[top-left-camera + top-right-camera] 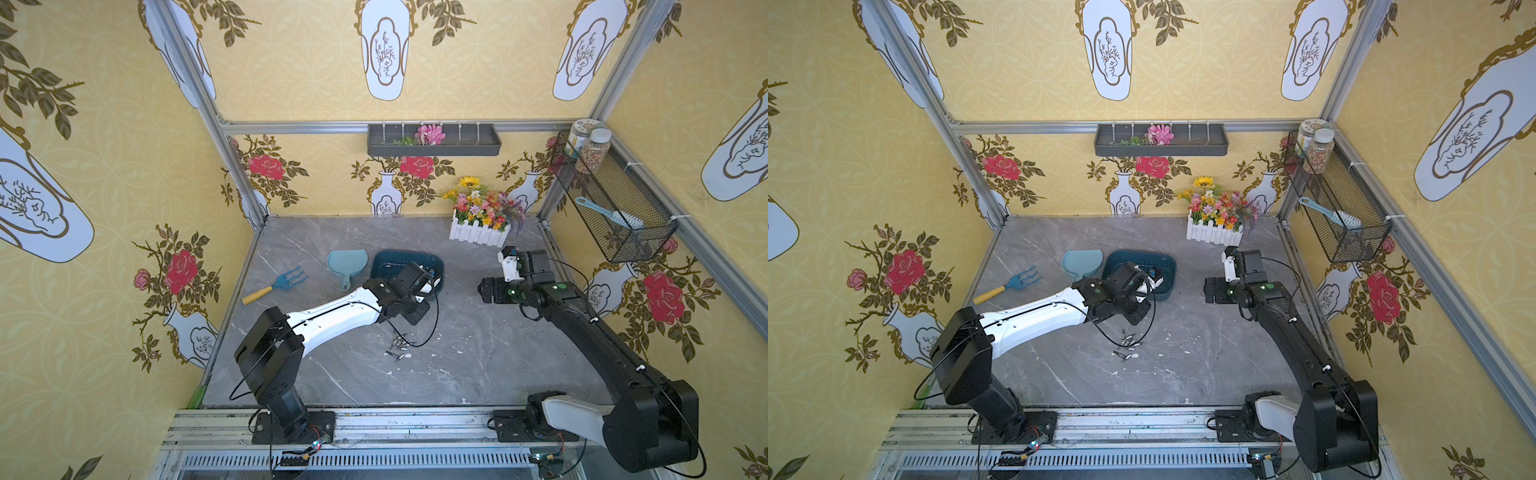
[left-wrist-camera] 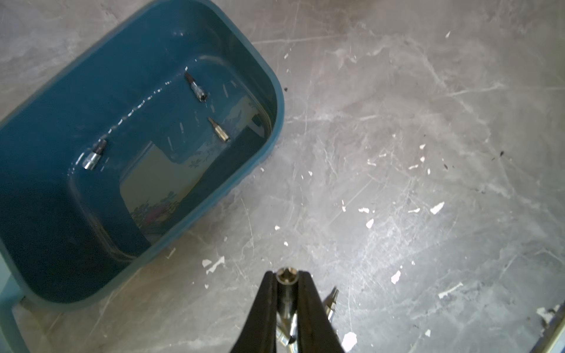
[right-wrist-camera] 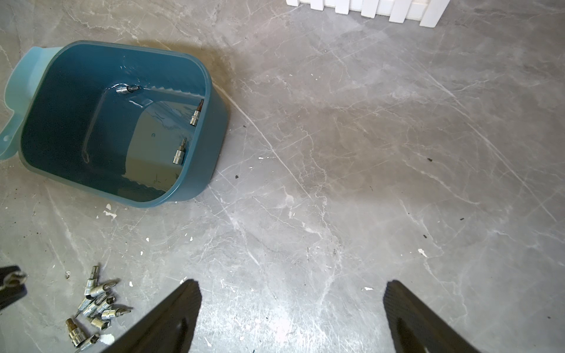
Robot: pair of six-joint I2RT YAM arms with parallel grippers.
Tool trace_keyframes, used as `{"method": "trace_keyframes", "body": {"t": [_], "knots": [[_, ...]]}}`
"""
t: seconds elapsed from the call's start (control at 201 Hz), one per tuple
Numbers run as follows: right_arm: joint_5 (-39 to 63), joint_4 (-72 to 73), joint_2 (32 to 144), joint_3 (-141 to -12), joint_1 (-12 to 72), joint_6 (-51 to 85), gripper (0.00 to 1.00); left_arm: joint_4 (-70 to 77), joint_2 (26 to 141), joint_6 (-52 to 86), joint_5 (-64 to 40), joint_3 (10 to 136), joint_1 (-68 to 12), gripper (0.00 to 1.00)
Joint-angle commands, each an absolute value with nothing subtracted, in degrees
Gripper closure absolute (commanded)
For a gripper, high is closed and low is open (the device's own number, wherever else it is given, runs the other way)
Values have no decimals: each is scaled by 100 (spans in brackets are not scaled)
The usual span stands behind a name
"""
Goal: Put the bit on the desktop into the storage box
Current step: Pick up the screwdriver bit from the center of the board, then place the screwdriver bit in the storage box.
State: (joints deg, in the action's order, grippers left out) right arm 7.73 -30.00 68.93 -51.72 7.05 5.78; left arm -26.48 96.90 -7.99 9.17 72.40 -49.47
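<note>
The bit still hangs outside the storage box. My left gripper should next move outward past the storage box's near rim and down over the storage box's bottom to release the bit.
My left gripper (image 2: 287, 275) is shut on a small silver bit (image 2: 286, 273), which stands end-on between the black fingertips. It hangs above the grey marble desktop (image 1: 478, 365), a short way from the near right corner of the dark teal storage box (image 1: 386, 257) (image 2: 275, 91). Three bits (image 2: 195, 87) lie inside the box. Several loose bits (image 1: 401, 345) (image 3: 97, 299) lie in a pile on the desktop just in front of the left gripper (image 1: 415, 316). My right gripper (image 3: 290, 290) (image 1: 486, 291) stands open and empty over bare desktop, right of the box.
A light blue dustpan (image 1: 347, 262) touches the box's left side, and a blue hand rake (image 1: 276, 284) lies further left. A white picket flower box (image 1: 478, 232) stands at the back right. A wire basket (image 1: 615, 208) hangs on the right wall.
</note>
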Motion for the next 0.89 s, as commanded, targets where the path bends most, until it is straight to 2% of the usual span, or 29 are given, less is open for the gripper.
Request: {"method": "trace_keyframes", "body": {"t": [0.0, 0.518, 0.886], "knots": [[817, -2848, 6891, -5202, 703, 567, 3, -2342, 9873, -804, 946, 7470, -4698, 100], [850, -2846, 6896, -5186, 697, 559, 3, -2430, 11364, 170, 368, 8822, -3542, 100], [825, -2850, 6917, -5181, 699, 559, 3, -2519, 11924, 437, 510, 9114, -3428, 100]]}}
